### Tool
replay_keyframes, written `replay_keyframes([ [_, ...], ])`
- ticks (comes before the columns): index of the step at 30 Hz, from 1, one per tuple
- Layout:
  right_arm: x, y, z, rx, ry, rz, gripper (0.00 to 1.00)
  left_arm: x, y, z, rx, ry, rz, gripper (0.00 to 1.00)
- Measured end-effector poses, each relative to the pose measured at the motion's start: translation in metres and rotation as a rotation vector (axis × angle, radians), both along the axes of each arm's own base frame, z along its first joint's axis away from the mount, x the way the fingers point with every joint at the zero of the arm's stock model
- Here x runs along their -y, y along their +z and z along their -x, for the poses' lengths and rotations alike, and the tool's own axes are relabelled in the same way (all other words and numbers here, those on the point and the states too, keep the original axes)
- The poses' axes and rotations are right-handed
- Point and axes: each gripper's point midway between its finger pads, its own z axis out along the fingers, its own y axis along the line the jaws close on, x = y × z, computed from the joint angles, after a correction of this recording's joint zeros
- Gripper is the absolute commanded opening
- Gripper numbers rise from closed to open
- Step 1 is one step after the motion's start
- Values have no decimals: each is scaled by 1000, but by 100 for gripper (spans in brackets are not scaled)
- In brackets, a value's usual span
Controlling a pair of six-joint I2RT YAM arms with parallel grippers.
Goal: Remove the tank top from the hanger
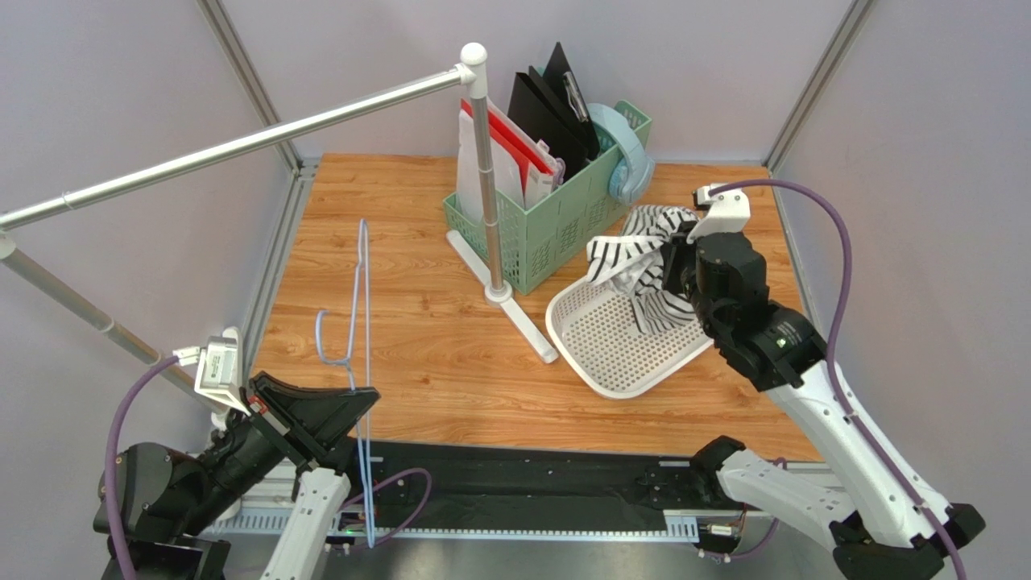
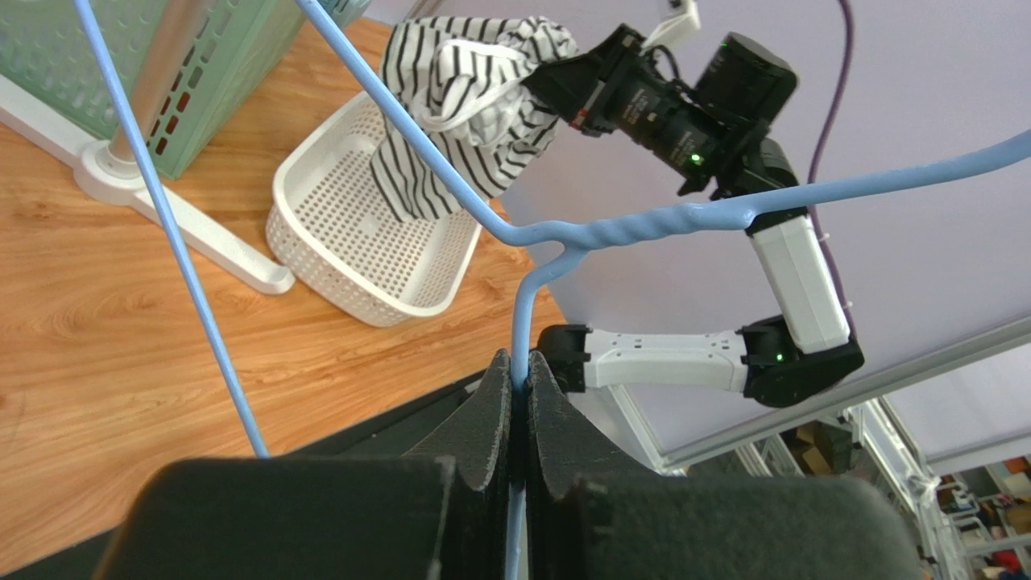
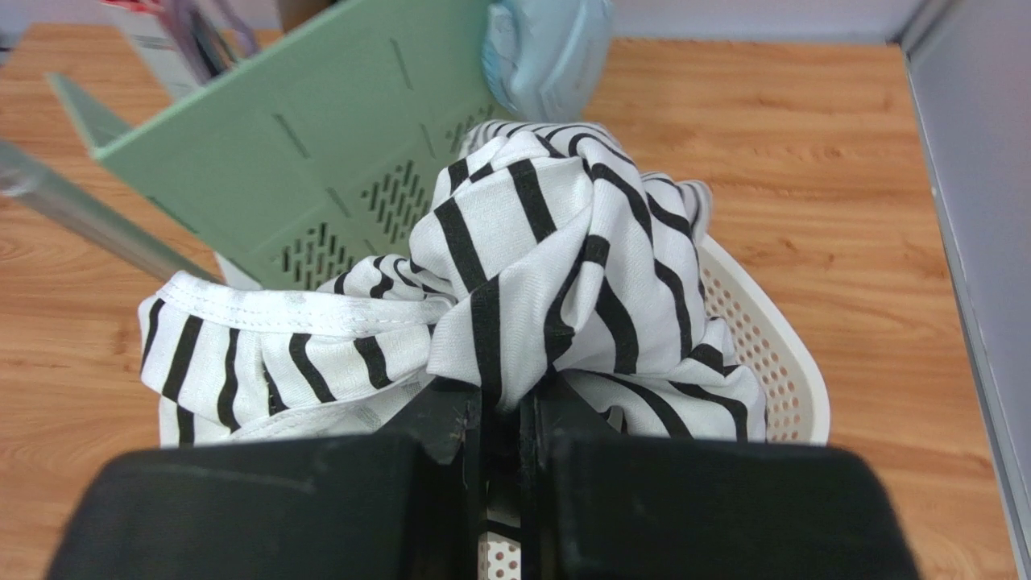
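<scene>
The tank top is already off the hanger (image 1: 358, 302), so my right gripper will go down toward the white basket's perforated bottom below and release the tank top's fold.
The striped tank top (image 1: 641, 260) hangs bunched from my right gripper (image 1: 673, 268), above the white perforated basket (image 1: 605, 344). In the right wrist view the gripper (image 3: 502, 405) is shut on a fold of the tank top (image 3: 533, 278). My left gripper (image 1: 358, 400) is shut on the bare light-blue hanger (image 1: 358, 302) at the near left of the table. In the left wrist view the hanger's wire (image 2: 629, 227) runs between the closed fingers (image 2: 490, 411) of the gripper (image 2: 520, 369). The tank top (image 2: 466, 97) is off the hanger, far from it.
A silver rail (image 1: 242, 143) on a post (image 1: 487, 181) crosses the left and centre. A green crate (image 1: 545, 212) with folders stands at the back centre, next to the white basket. Grey walls close the sides.
</scene>
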Motion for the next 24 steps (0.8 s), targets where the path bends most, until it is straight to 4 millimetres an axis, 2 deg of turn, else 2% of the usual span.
replay_keyframes([
  [4, 13, -48, -16, -126, -80, 24, 0, 0, 1, 1, 1, -3, 8, 0],
  [7, 9, -97, -27, -263, -104, 79, 0, 0, 2, 3, 10, -3, 13, 0],
  [9, 7, -121, -30, -333, -117, 107, 0, 0, 2, 3, 11, -3, 14, 0],
  [12, 7, -144, -30, -400, -137, 127, 0, 0, 2, 3, 11, -3, 14, 0],
  [17, 9, -164, -23, -445, -168, 115, 3, 0, 3, 3, 11, -3, 14, 0],
  [20, 14, -181, -16, -482, -193, 121, 19, 0, 3, 3, 11, -3, 15, 0],
  [21, 16, -188, -13, -500, -203, 128, 31, 0, 3, 3, 11, -3, 15, 0],
  [23, 20, -197, -8, -534, -221, 149, 49, 0, 3, 3, 11, -3, 19, 0],
  [24, 22, -199, -7, -545, -228, 159, 65, 1, 4, 2, 11, -4, 22, 0],
])
